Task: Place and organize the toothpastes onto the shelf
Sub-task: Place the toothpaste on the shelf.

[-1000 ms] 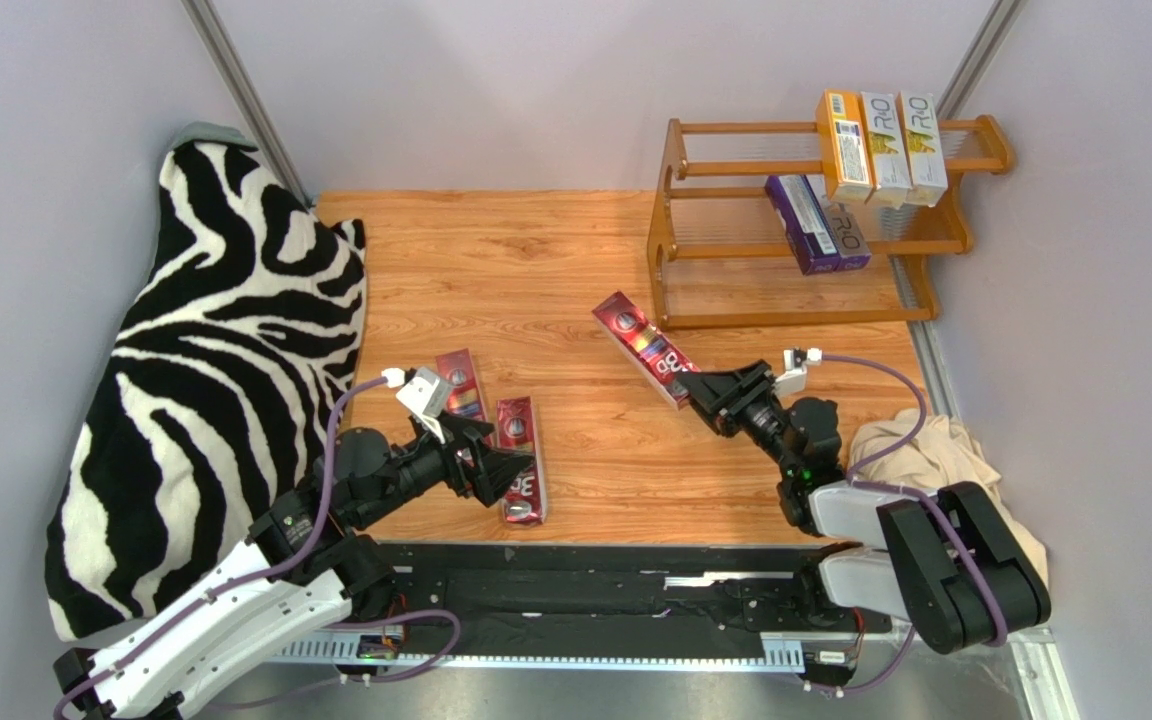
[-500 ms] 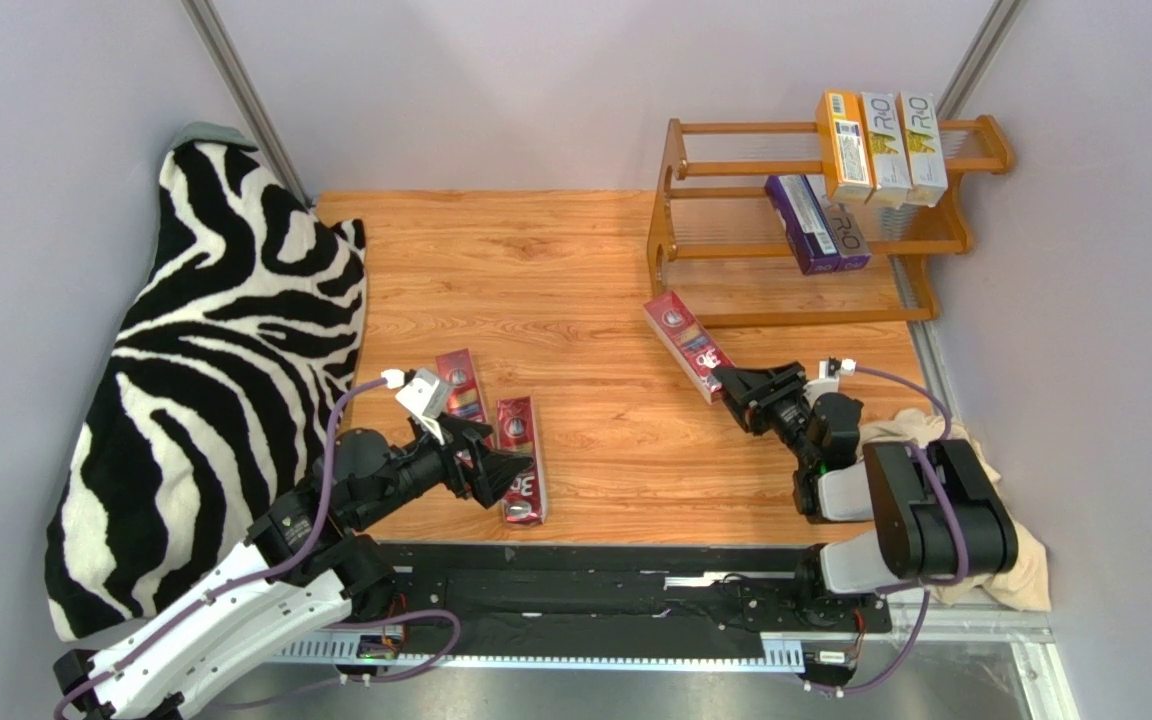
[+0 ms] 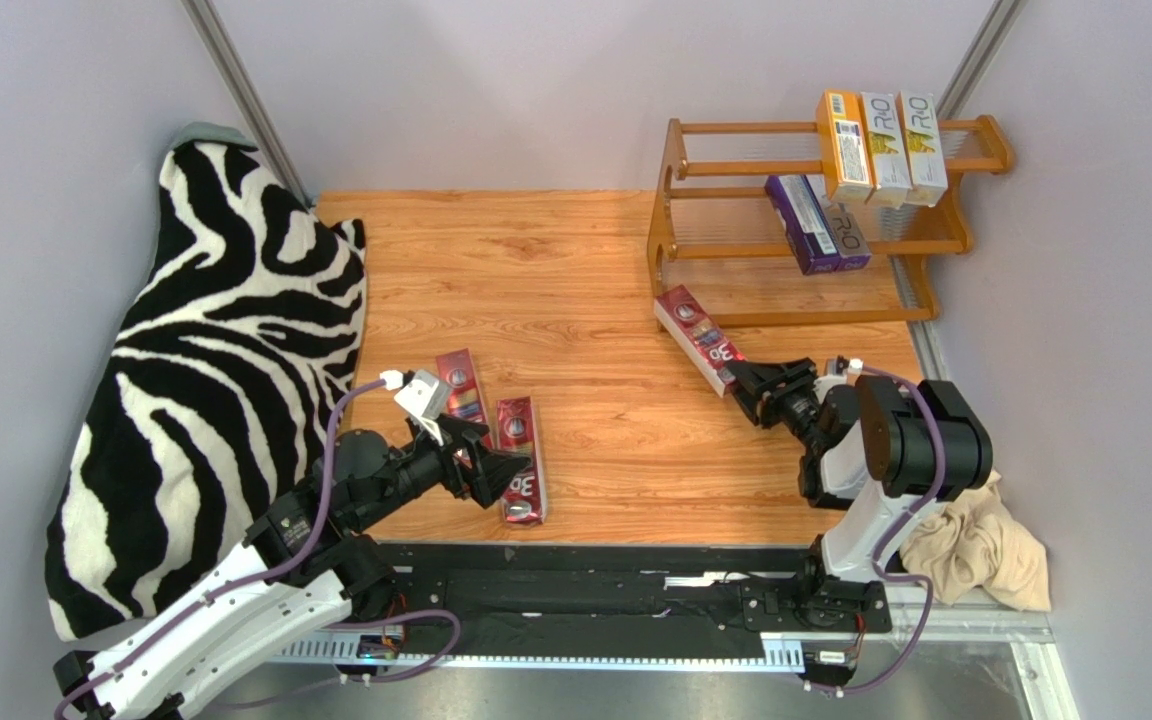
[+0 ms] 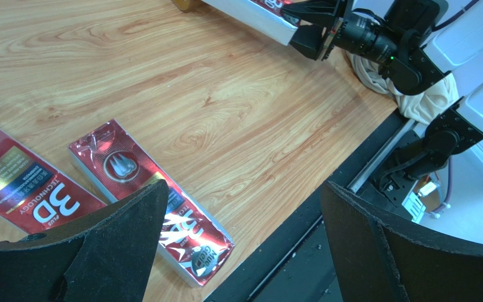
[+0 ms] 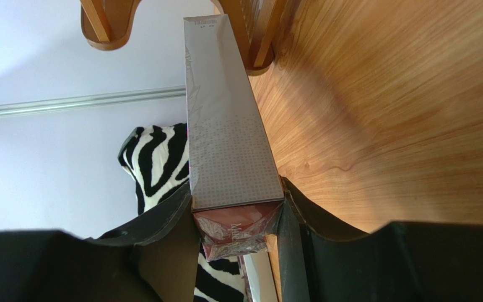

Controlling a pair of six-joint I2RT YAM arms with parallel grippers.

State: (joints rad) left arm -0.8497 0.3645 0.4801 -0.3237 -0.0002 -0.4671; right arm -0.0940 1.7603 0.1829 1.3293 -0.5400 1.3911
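Observation:
Next I need to turn the slanted carton in my right gripper straight, push it outward onto the shelf's bare bottom level and release it there.
My right gripper is shut on a red toothpaste carton and holds it above the table, its far end just before the shelf's bottom tier. In the right wrist view the carton runs from my jaws toward the shelf legs. My left gripper is open and empty over two red cartons, one under it and one to its left; both show in the left wrist view, one beside the other. Two purple cartons lie on the middle tier. One orange-yellow carton and two white ones stand on the top tier.
A zebra-print cloth covers the table's left side. A beige cloth lies at the near right by the right arm's base. A black rail runs along the near edge.
My right gripper has carried the red carton to the right and slightly back, from the table's middle to just before the shelf's bottom tier. The left arm has not moved.

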